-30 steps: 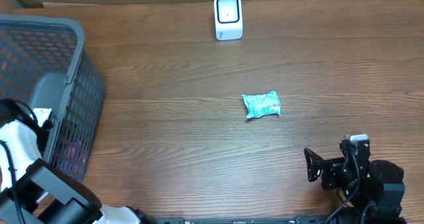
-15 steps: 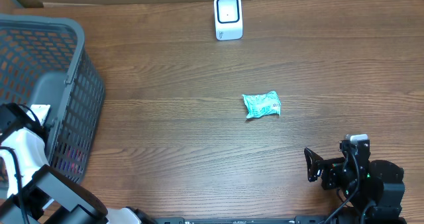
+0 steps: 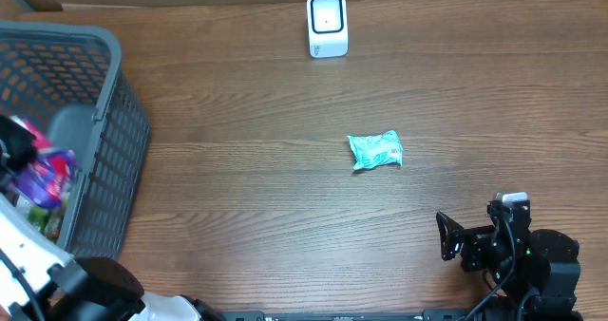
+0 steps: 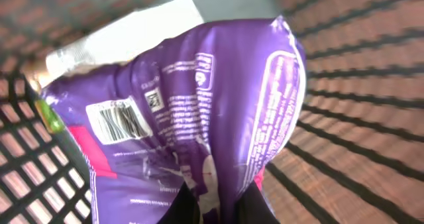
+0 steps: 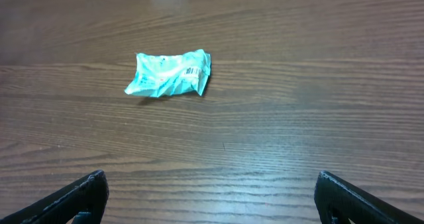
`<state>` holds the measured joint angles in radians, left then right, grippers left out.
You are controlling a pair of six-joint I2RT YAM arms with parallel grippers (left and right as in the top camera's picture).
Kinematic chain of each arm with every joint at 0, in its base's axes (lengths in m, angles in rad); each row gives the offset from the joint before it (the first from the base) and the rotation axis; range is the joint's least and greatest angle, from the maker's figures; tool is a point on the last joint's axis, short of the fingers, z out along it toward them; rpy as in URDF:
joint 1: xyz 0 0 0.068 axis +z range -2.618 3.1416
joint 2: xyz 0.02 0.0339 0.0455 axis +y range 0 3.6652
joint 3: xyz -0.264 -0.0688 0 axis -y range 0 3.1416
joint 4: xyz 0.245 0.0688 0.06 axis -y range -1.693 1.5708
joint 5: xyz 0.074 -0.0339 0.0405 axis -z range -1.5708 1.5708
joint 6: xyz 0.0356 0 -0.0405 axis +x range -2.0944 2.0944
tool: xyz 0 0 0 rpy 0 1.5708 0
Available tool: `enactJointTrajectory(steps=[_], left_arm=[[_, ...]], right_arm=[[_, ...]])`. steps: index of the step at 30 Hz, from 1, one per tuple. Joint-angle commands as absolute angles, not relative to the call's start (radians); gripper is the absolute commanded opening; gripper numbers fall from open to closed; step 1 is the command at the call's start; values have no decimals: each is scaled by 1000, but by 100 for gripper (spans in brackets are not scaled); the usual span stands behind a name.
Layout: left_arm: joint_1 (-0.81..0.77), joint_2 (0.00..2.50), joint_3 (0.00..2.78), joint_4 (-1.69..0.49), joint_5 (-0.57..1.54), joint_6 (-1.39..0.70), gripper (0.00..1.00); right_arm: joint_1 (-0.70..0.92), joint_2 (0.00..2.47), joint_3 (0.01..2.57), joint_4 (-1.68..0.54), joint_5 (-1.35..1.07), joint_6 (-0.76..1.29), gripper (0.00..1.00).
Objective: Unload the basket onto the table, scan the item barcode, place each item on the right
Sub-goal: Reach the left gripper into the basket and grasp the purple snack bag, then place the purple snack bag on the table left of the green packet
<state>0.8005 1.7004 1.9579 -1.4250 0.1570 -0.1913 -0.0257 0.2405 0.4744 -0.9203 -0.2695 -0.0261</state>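
Observation:
My left gripper should next rise clear, move toward the teal packet, and go down to release on the bare wood beside it, as the basket's sides are around my left gripper.
My left gripper (image 4: 218, 201) is shut on a purple snack packet (image 4: 199, 105), pinching its lower edge. The packet (image 3: 47, 169) hangs inside the grey basket (image 3: 109, 122) at the table's left edge. A white barcode label (image 4: 119, 120) shows on the packet's face in the left wrist view. The white scanner (image 3: 327, 24) stands at the far edge of the table, near the middle. My right gripper (image 5: 211, 187) is open above the wood at the front right, with nothing between its fingers.
A crumpled teal packet (image 3: 376, 150) lies on the wood at mid-table, ahead of the right gripper (image 5: 169, 73). Other items lie in the basket under the purple packet, among them a white one (image 4: 126, 35). The basket's mesh walls surround the left gripper.
The left gripper has shut on the purple packet and raised it into view within the basket. The right arm and the teal packet have not moved.

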Motion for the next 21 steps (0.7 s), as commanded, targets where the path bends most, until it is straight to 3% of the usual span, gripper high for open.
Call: enactJointTrajectory(steps=[1, 6, 11, 15, 21], left_arm=[[702, 1676, 2246, -1515, 285, -41, 4], [429, 1639, 2385, -1570, 286, 2, 4], [6, 1668, 2334, -1570, 225, -1, 4], [-199, 1739, 2225, -1573, 84, -69, 4], [-375, 1890, 2000, -1489, 59, -202, 4]], right_arm=[[-28, 239, 496, -916, -263, -26, 100], [-28, 239, 496, -916, -263, -26, 100], [-28, 239, 496, -916, -263, -26, 100], [-28, 239, 496, -916, -263, -26, 100], [-28, 239, 496, -916, -263, -26, 100]])
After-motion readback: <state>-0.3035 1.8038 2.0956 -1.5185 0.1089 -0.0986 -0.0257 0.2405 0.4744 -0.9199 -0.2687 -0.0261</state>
